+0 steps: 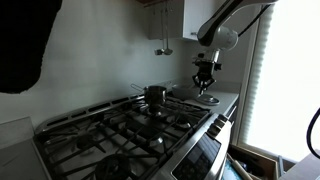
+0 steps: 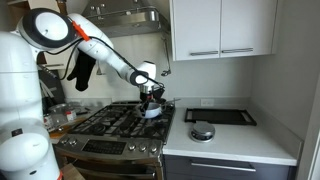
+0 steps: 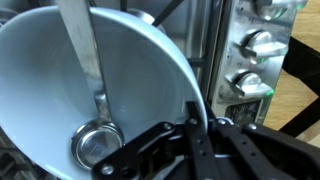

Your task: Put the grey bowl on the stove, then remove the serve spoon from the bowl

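Note:
I will move my gripper away from the counter end, lower the bowl point(image 1: 189, 91) onto the stove's middle grates and release the bowl's near rim, because those grates are clear.
In the wrist view the grey bowl point(image 3: 60, 90) fills the left side, pale inside. The metal serve spoon point(image 3: 95, 140) lies in it, its handle leaning up over the far rim. My gripper point(image 3: 195, 135) is shut on the bowl's near rim, one finger inside and one outside. In both exterior views the gripper point(image 1: 205, 82) point(image 2: 149, 98) holds the bowl point(image 1: 189, 91) point(image 2: 152, 112) over the end of the stove point(image 1: 130, 125) point(image 2: 115, 118) nearest the counter. Whether the bowl rests on the black grates or hangs just above them I cannot tell.
A small steel pot point(image 1: 155, 93) stands on a back burner. The stove's knobs point(image 3: 248, 45) show just beside the bowl. In an exterior view a round metal item point(image 2: 202, 132) and a black tray point(image 2: 222, 116) sit on the counter. Cabinets point(image 2: 220, 28) hang overhead.

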`<state>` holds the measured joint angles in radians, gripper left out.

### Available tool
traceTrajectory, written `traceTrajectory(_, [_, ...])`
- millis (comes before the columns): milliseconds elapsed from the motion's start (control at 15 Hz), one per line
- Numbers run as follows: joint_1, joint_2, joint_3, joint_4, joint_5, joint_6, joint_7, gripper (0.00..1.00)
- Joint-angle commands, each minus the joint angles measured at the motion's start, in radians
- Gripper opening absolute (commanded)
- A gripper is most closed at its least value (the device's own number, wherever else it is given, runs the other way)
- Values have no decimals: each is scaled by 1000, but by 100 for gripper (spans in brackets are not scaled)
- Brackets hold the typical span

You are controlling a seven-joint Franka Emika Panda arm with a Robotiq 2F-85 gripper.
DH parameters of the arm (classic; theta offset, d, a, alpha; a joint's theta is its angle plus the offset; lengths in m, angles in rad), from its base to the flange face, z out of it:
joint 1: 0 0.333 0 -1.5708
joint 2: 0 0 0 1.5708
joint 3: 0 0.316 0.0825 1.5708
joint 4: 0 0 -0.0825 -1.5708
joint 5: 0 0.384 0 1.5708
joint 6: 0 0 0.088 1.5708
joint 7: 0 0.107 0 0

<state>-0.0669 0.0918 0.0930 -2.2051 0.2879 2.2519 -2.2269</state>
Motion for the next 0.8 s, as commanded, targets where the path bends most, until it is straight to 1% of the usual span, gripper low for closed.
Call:
traceTrajectory(0, [88, -104, 43, -86, 30, -20, -9, 2])
traceTrajectory(200, [160, -110, 84, -103, 64, -7, -10, 2])
traceTrajectory(333, [197, -96, 104, -101, 99, 7, -21, 2])
traceTrajectory(533, [231, -76, 123, -88, 99, -21, -16, 2])
traceTrajectory(733, [239, -61, 125, -99, 101, -38, -46, 2])
